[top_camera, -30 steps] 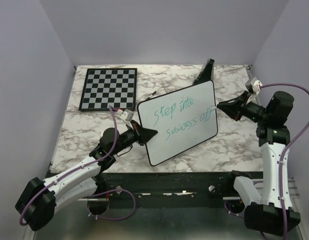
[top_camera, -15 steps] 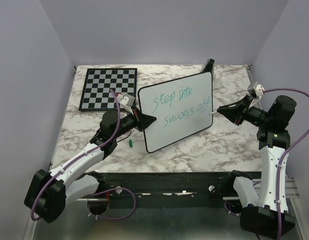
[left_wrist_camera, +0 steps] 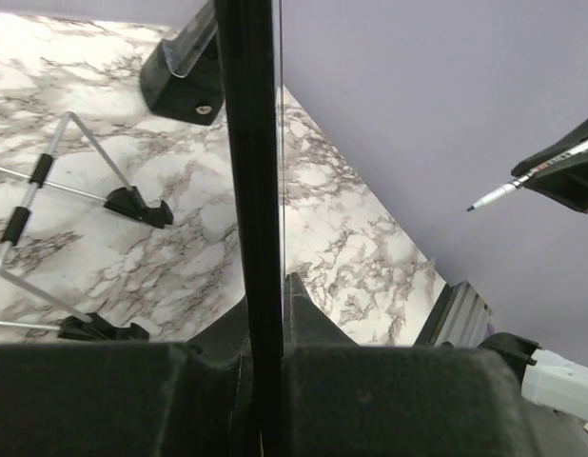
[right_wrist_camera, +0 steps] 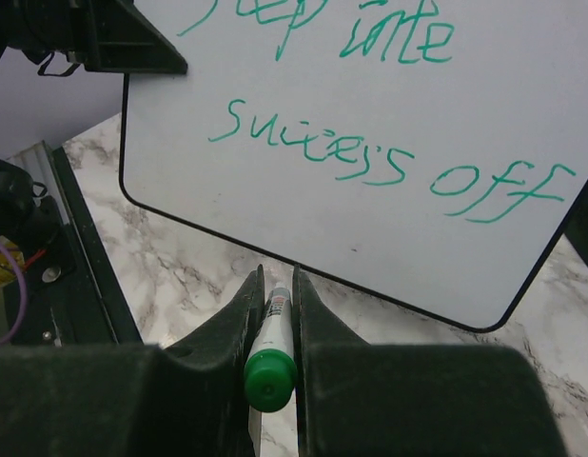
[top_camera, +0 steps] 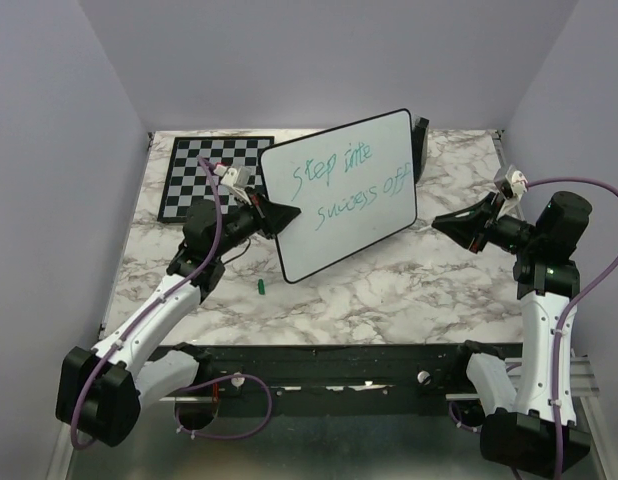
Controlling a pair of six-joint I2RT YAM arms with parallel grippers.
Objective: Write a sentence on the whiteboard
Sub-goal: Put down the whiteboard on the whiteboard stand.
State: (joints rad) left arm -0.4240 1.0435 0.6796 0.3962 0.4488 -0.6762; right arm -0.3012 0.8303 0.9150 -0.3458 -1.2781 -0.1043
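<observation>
I will move my left gripper down and to the left in the top view next, to release the whiteboard on the wire stand's black feet (left_wrist_camera: pixel 139 206), which are empty.
The whiteboard (top_camera: pixel 341 200) is lifted off the table and tilted, and my left gripper (top_camera: pixel 286 214) is shut on its left edge. In the left wrist view that edge is a black bar (left_wrist_camera: pixel 246 181) running between the jaws of the left gripper (left_wrist_camera: pixel 265 297). The sentence (top_camera: pixel 347 185) reads "Step into success off" in teal on two lines, and it is also plain in the right wrist view (right_wrist_camera: pixel 389 162). My right gripper (top_camera: pixel 441 222) is shut on a green marker (right_wrist_camera: pixel 273 345). The marker's tip (left_wrist_camera: pixel 492 196) hangs in the air, a short way right of the board.
A checkered chessboard (top_camera: pixel 194 185) lies at the back left, partly behind the left arm. A small green cap (top_camera: pixel 260 288) sits on the marble table (top_camera: pixel 389 290) below the board. A wire stand (left_wrist_camera: pixel 47 219) with black feet lies behind the board. A black piece (top_camera: pixel 420 135) shows at the board's top right.
My left arm has raised the whiteboard and carried it left and toward the back. The right gripper with the marker has barely moved, so the tip now stands clear of the board.
</observation>
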